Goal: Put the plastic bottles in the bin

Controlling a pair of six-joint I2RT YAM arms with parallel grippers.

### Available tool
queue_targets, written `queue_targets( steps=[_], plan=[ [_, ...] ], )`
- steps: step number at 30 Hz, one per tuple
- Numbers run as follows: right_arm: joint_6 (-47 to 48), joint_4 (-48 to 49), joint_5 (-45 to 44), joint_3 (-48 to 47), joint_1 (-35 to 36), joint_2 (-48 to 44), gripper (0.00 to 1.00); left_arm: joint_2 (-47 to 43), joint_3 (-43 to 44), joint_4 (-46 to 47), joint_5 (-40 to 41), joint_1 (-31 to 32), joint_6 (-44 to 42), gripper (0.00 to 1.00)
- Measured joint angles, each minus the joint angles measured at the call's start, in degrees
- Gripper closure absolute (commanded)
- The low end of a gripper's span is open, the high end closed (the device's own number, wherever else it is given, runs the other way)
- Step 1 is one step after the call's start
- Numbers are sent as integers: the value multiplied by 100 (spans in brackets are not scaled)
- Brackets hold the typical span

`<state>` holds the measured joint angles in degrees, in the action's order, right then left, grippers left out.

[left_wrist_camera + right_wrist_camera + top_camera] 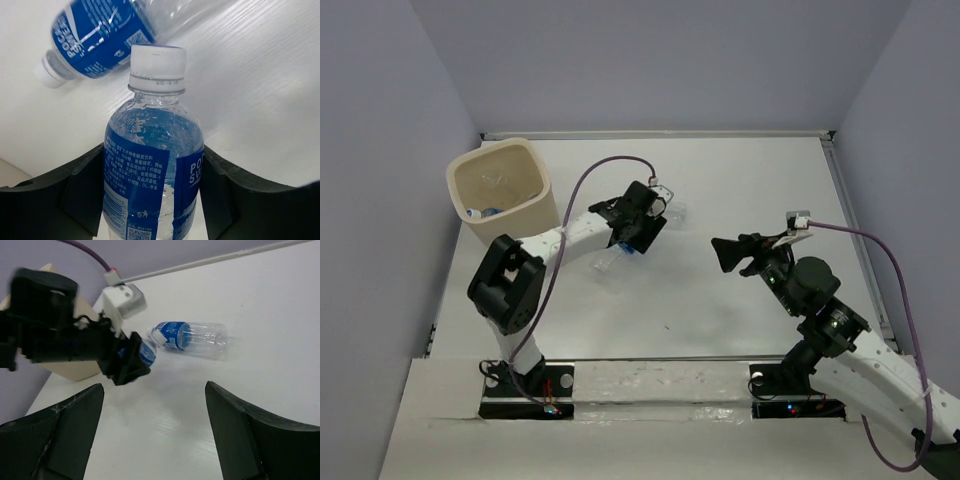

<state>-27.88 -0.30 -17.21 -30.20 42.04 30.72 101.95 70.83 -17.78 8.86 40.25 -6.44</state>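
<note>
My left gripper holds the bottle and next will go up and to the left in the top view. It will let go of the bottle over the bin's opening [500, 186], because the bin's sides are tall.
In the left wrist view a clear plastic bottle [150, 170] with a blue label and white cap sits between the black jaws of my left gripper [153, 155], which press on both its sides. From above, this gripper [632, 238] is mid-table, right of the cream bin [525, 205]. A second bottle [675, 212] lies on its side just beyond it, also visible as the lying bottle [195, 337]. Blue-labelled bottle parts [480, 212] show inside the bin. My right gripper [725, 253] hovers open and empty to the right, its jaws framing bare table [155, 430].
Grey walls close the table on the left, back and right. A raised rail [850, 220] runs along the right edge. The left arm's purple cable [590, 175] loops above the table near the bin.
</note>
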Motion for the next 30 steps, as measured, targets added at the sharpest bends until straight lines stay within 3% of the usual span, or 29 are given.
queue_targets(
  steps=[10,15,19,24,30],
  plan=[
    [511,-76,575,-682,0,1228,15,-3316,50,337,-516,105,654,48],
    [697,-26,890,-960,0,1836,17,-4321,380,911,-85,-549,1012,46],
    [1088,26,1296,-1574,-2,2830,16,-4481,614,1497,435,-1759,1276,45],
    [1510,20,1845,-2404,-4,3967,14,-4306,560,2100,1154,-2844,1327,45],
    [2083,-170,2037,-2938,-4,4776,8,-4085,-516,3034,1982,-3541,1331,41]
  ],
)
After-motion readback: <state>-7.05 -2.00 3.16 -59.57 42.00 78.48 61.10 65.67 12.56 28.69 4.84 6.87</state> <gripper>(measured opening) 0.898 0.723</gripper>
